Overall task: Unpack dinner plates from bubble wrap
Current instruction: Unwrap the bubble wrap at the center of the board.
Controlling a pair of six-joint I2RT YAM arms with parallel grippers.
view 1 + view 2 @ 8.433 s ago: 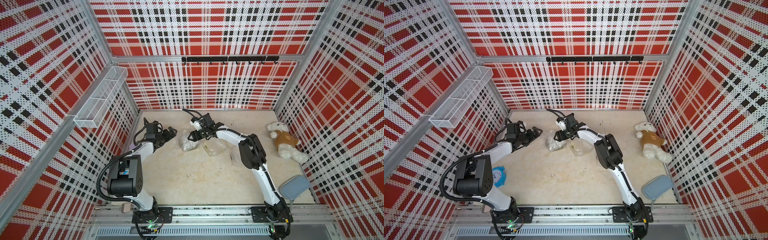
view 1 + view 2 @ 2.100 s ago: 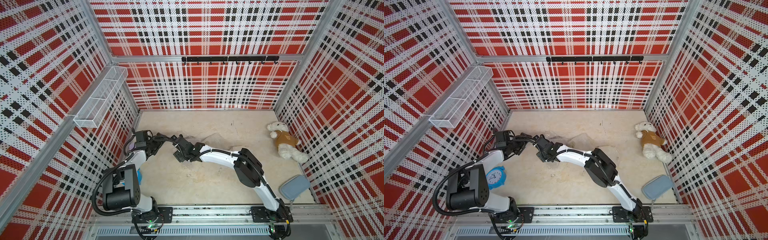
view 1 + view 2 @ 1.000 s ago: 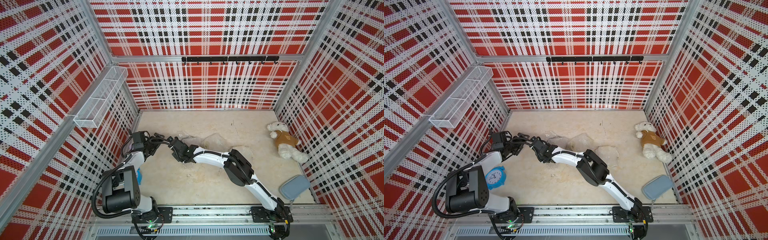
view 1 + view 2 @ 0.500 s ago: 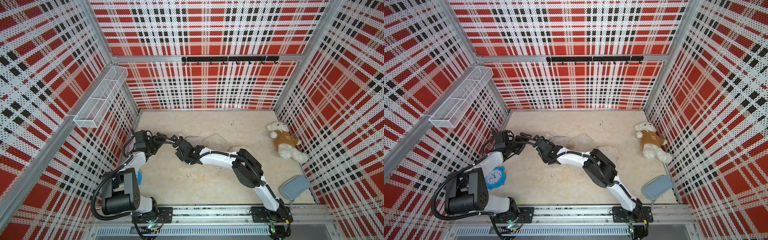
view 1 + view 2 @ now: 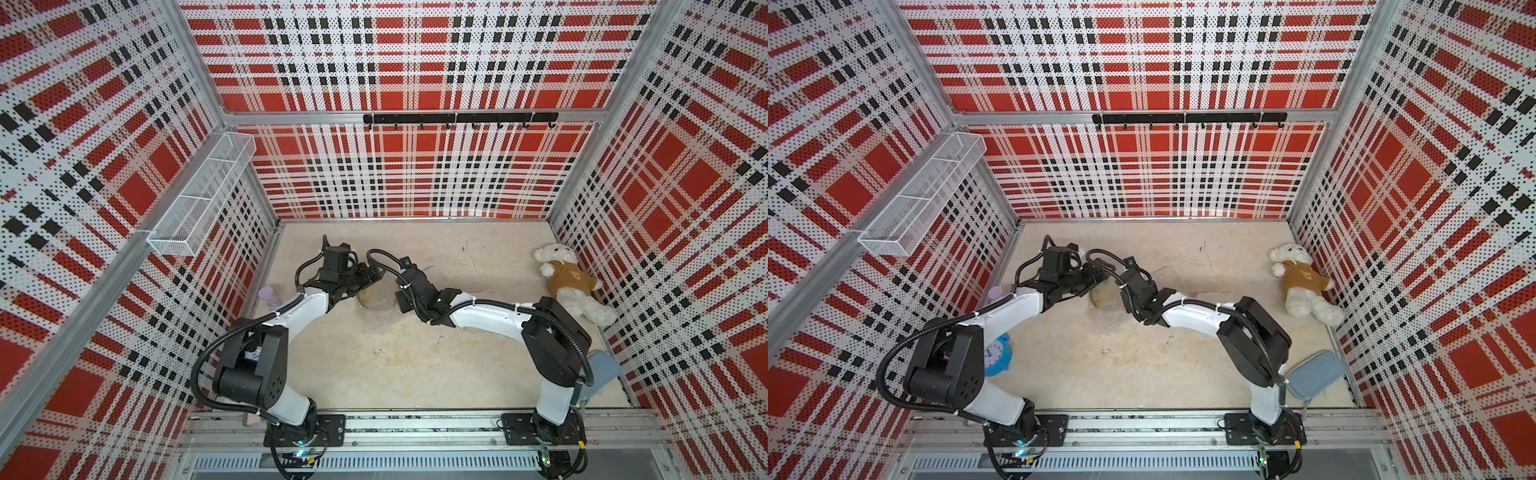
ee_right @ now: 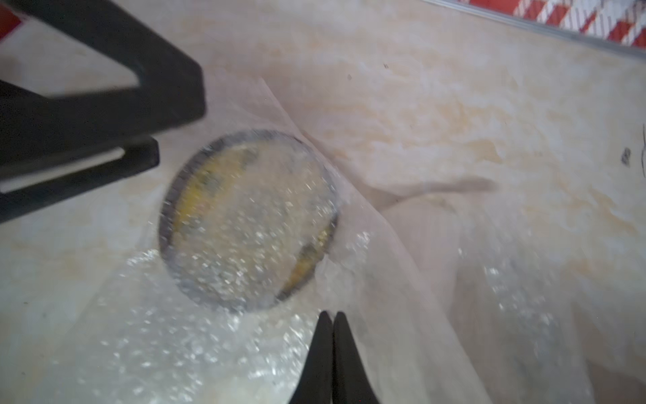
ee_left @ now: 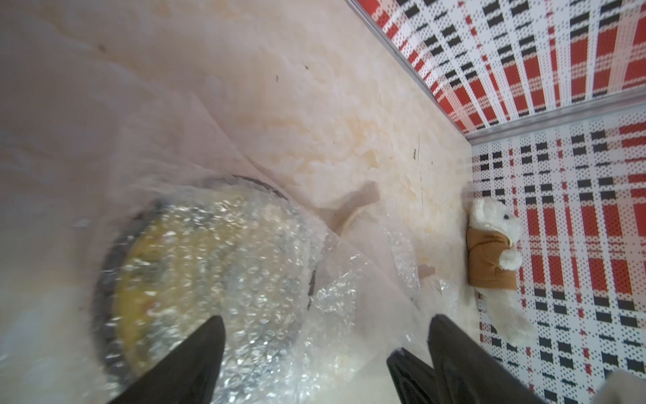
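Note:
Bubble wrap still covers the plate, so my right gripper will next draw the fold toward the teddy bear's side and release it over the floor [image 5: 436, 330] beside the plate.
One dinner plate [image 5: 376, 297] [image 5: 1105, 298], yellowish with a dark rim, lies flat on the floor left of centre under bubble wrap [image 7: 251, 280] [image 6: 146, 332]. The wrap spreads out from it towards the front and right. My left gripper [image 7: 325, 320] [image 5: 370, 274] hovers open just above the plate [image 7: 167, 280], its fingers straddling the wrap without gripping it. My right gripper [image 6: 330, 314] [image 5: 400, 301] sits at the plate's [image 6: 244, 217] right edge, shut on a fold of the wrap, and a translucent sheet rises towards it.
A teddy bear [image 5: 569, 282] [image 7: 496, 252] lies by the right wall, with a grey-blue pouch [image 5: 1314, 374] nearer the front. A blue alarm clock [image 5: 996, 353] and a lilac hourglass [image 5: 266, 295] stand by the left wall. A wire basket [image 5: 199, 199] hangs on that wall.
Both grippers have moved right, away from the left wall. The right one drew the wrap along with it, and the left one now hangs over the plate.

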